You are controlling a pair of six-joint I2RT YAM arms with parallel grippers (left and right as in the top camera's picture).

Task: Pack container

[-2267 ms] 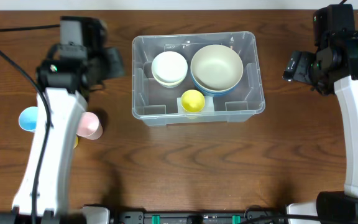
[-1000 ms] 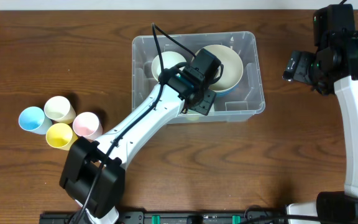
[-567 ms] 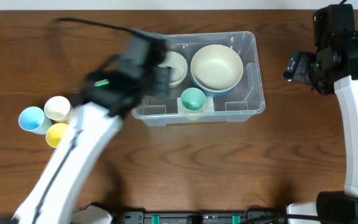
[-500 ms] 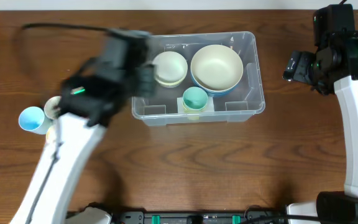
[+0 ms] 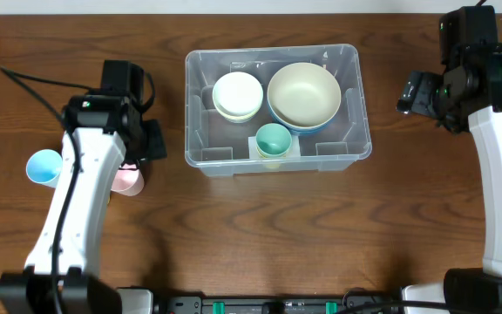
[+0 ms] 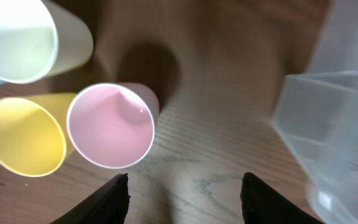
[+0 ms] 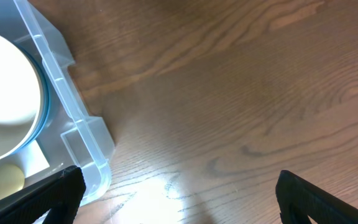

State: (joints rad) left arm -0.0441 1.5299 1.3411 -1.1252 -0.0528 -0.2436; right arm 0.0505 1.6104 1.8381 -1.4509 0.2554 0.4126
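Next, my left gripper lowers and shifts to the left in the left wrist view onto the pink cup's container-side [image 5: 142, 181] [image 6: 152, 126], where empty wood leaves finger room.
The container [image 5: 355, 96], a clear plastic bin, stands at the table's middle. It holds a stack of small cream bowls [image 5: 237, 94], a large cream bowl [image 5: 303, 94] nested in a blue one, and a teal cup [image 5: 272, 139]. My left gripper [image 5: 149, 141] hovers left of the bin, open and empty. In the left wrist view my left gripper [image 6: 185, 193] is just right of a pink cup [image 6: 110, 124], with the container's corner [image 6: 328, 124] further right. My right gripper [image 5: 417, 92] hangs open and empty to the right of the bin, whose corner [image 7: 86, 143] shows in its view.
A yellow cup [image 6: 23, 137] and a cream cup [image 6: 23, 37] stand beside the pink one. A blue cup [image 5: 44, 167] sits farthest left, partly under my left arm. Bare wood lies under my right gripper [image 7: 179, 193].
My left arm left a teal cup in the bin on top of the yellow one there. It then swung left and now hovers over the loose cups. The right arm has not moved.
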